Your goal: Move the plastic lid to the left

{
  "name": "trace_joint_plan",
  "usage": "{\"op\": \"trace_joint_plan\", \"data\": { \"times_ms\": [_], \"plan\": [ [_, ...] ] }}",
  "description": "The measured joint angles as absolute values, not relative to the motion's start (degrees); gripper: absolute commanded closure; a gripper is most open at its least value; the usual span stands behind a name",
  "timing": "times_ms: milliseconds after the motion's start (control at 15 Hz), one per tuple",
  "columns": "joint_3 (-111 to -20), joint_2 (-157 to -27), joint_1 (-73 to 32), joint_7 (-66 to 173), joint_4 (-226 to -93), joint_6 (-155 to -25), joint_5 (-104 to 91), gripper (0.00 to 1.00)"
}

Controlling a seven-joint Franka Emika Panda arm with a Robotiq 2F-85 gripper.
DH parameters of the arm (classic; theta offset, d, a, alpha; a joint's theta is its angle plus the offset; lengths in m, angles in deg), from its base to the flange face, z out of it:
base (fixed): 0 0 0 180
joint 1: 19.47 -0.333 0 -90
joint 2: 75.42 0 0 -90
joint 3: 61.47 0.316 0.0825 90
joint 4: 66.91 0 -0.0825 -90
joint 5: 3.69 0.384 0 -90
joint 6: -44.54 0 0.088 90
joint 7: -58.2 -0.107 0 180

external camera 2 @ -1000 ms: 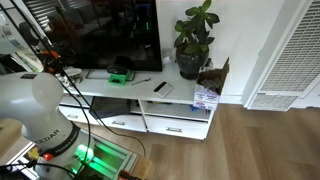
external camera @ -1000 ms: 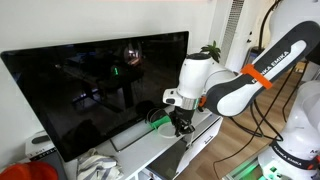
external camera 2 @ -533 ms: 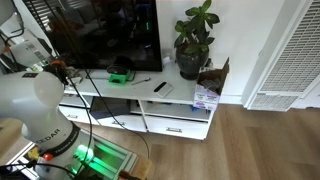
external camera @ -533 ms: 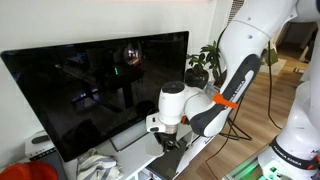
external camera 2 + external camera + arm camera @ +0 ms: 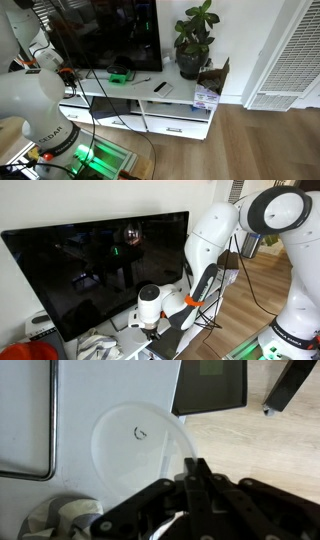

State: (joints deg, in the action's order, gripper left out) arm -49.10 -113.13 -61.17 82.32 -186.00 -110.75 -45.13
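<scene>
The gripper will move toward the metal bar, lower the lid onto the white shelf top (image 5: 131, 336) (image 5: 84, 440) and release it, because the lid's rim reaches past the shelf's edge.
In the wrist view a round, clear plastic lid (image 5: 135, 445) with a small mark near its middle hangs over the white shelf top (image 5: 25, 410). My gripper (image 5: 197, 468) is shut, its two fingers pinching the lid's rim at the lower right edge. In an exterior view the gripper (image 5: 152, 328) hangs low over the TV stand in front of the screen's lower edge; the lid is too faint to make out there. In the exterior view from the floor side, only part of the arm (image 5: 45, 60) shows at the far left.
A large black TV (image 5: 90, 265) stands right behind the gripper. A crumpled cloth (image 5: 100, 345) lies on the stand nearby and shows in the wrist view (image 5: 60, 520). A green object (image 5: 120, 76), a remote (image 5: 160, 87) and a potted plant (image 5: 195, 40) sit further along the stand.
The arm has swung along the TV stand toward the cloth end, and the gripper has come lower in front of the screen.
</scene>
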Motion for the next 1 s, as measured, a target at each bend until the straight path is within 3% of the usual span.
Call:
{"op": "trace_joint_plan", "data": {
  "times_ms": [1000],
  "plan": [
    [-52.2,-118.8,-60.6,77.9,-178.7,-113.3,-47.2,0.99]
  ]
}}
